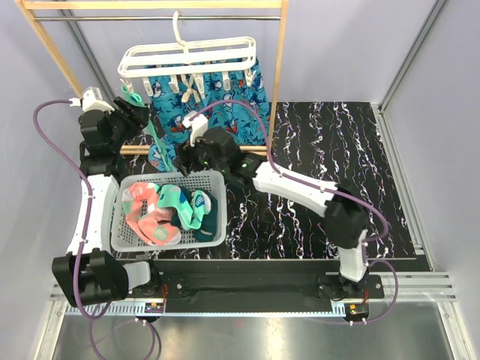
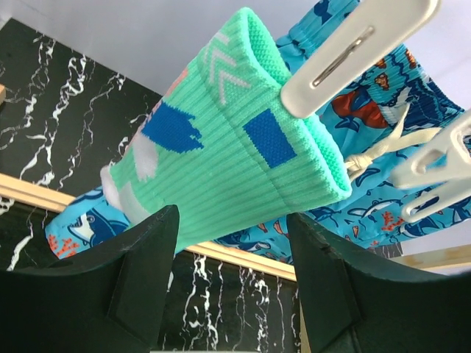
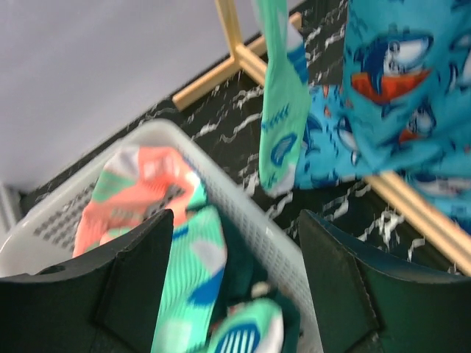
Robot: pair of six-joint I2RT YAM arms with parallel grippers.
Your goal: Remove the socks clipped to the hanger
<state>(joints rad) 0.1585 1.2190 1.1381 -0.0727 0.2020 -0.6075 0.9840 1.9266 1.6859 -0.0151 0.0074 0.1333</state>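
The sock's lower end (image 1: 166, 159) (image 3: 281, 156) hangs loose beyond the basket's rim, so I will move my right gripper outward and to the left in the top view, onto that end.
A mint green sock with blue patches (image 2: 221, 158) hangs from a white clip (image 2: 353, 51) of the white hanger (image 1: 187, 60). My left gripper (image 2: 232, 243) is open, its jaws on either side just below the sock's cuff, not closed on it. In the top view the left gripper (image 1: 141, 114) is at the hanger's left end beside this sock (image 1: 154, 129). My right gripper (image 3: 235, 279) is open and empty above the basket; it shows in the top view (image 1: 182, 159). The hanging sock also shows in the right wrist view (image 3: 283, 110). Several socks (image 1: 169, 210), pink, mint and dark teal, lie in the basket.
A white mesh basket (image 1: 223, 225) stands at the front left, its rim under my right gripper (image 3: 250, 220). A blue patterned cloth (image 1: 221, 101) hangs behind the hanger. The wooden rack frame (image 1: 279, 75) surrounds it, on a black marbled mat (image 1: 330, 142).
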